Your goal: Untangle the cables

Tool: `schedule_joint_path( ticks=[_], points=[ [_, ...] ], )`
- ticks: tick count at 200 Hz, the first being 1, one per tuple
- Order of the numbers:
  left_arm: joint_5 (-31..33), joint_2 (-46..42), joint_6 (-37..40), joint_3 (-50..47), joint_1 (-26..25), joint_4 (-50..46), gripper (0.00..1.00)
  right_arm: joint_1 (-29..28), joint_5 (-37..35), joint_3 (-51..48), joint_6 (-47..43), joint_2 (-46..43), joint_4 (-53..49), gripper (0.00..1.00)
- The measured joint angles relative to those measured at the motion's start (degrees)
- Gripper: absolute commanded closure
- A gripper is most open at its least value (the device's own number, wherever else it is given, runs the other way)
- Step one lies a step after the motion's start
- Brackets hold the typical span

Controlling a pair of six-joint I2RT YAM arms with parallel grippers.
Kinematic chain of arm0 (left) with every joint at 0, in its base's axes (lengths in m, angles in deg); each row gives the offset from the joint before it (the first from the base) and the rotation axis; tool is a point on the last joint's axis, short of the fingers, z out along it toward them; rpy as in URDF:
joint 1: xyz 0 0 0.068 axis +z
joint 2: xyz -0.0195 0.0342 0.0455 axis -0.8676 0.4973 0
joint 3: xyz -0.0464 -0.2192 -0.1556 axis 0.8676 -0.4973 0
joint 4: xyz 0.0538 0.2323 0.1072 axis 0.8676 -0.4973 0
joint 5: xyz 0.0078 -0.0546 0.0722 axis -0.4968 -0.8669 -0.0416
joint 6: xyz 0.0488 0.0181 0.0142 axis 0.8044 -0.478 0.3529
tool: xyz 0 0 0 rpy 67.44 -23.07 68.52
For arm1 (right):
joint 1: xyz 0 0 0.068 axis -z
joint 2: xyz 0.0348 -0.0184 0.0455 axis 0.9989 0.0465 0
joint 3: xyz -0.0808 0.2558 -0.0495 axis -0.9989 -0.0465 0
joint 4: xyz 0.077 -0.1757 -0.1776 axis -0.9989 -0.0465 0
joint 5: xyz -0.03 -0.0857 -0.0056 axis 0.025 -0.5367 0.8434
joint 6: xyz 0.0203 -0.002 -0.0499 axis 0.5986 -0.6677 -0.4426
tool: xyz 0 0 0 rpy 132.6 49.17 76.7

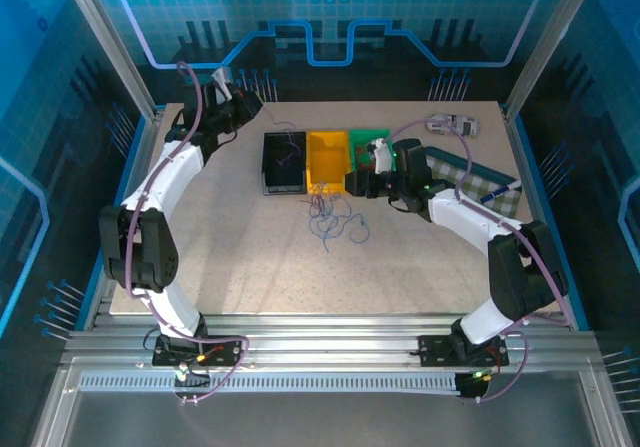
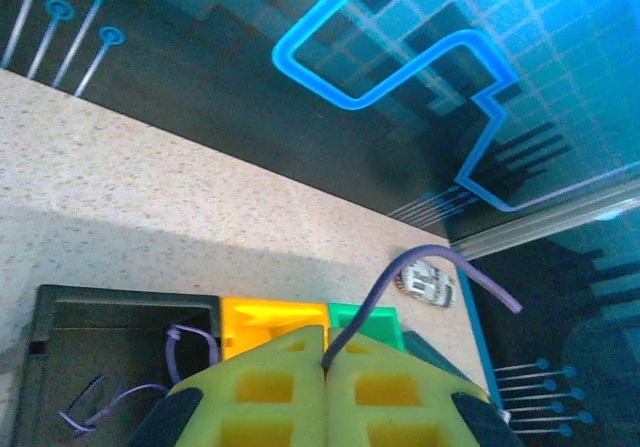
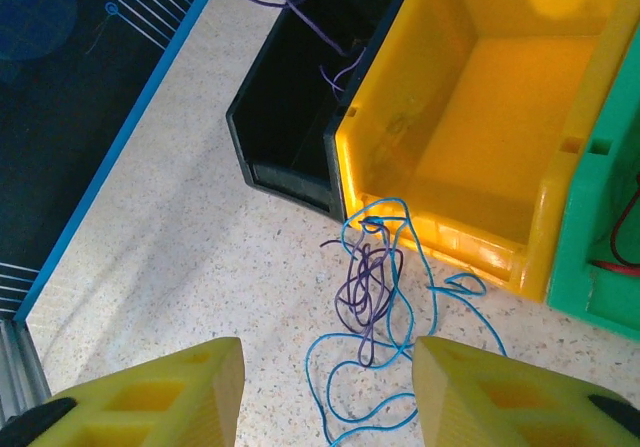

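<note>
My left gripper swings over the opening of the black bin (image 1: 283, 162) where the purple cable trails next, then tilts and lowers its fingers to release.
The cables (image 1: 332, 217) lie as a loose blue and purple clump (image 3: 375, 287) on the table in front of the yellow bin (image 3: 560, 147). My right gripper (image 3: 330, 387) hovers just above and near them, open, nothing between its fingers (image 3: 190, 387); it also shows beside the green bin (image 1: 358, 182). My left gripper (image 2: 327, 362) is shut on a thin purple cable (image 2: 420, 259), raised at the back left (image 1: 258, 104). That cable trails down into the black bin (image 1: 283, 162). More purple wire (image 2: 190, 342) lies in that bin (image 2: 120, 312). A red wire (image 3: 622, 242) sits in the green bin (image 3: 600, 267).
Black, yellow (image 1: 328, 159) and green (image 1: 368, 139) bins stand in a row at the table's middle back. A white striped object (image 1: 452, 124) lies at the back right, and a checked cloth (image 1: 480, 179) with a blue pen (image 1: 497, 194) at the right edge.
</note>
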Motion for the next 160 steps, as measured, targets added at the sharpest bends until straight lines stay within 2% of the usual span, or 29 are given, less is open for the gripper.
schedule_joint_path(
  ticks=[35, 99, 160],
  points=[
    [6.8, 1.1, 3.4, -0.8, -1.4, -2.5, 1.00, 0.0, -0.6, 0.0, -0.2, 0.0, -0.4, 0.52],
    [15.0, 9.6, 11.0, 0.9, -9.8, -10.0, 1.00, -0.1, -0.8, 2.0, -0.8, 0.1, -2.3, 0.52],
    [22.7, 12.6, 12.0, 3.2, -10.2, -15.8, 1.00, -0.3, -1.3, 2.3, -2.0, 0.1, -4.6, 0.52]
  ],
)
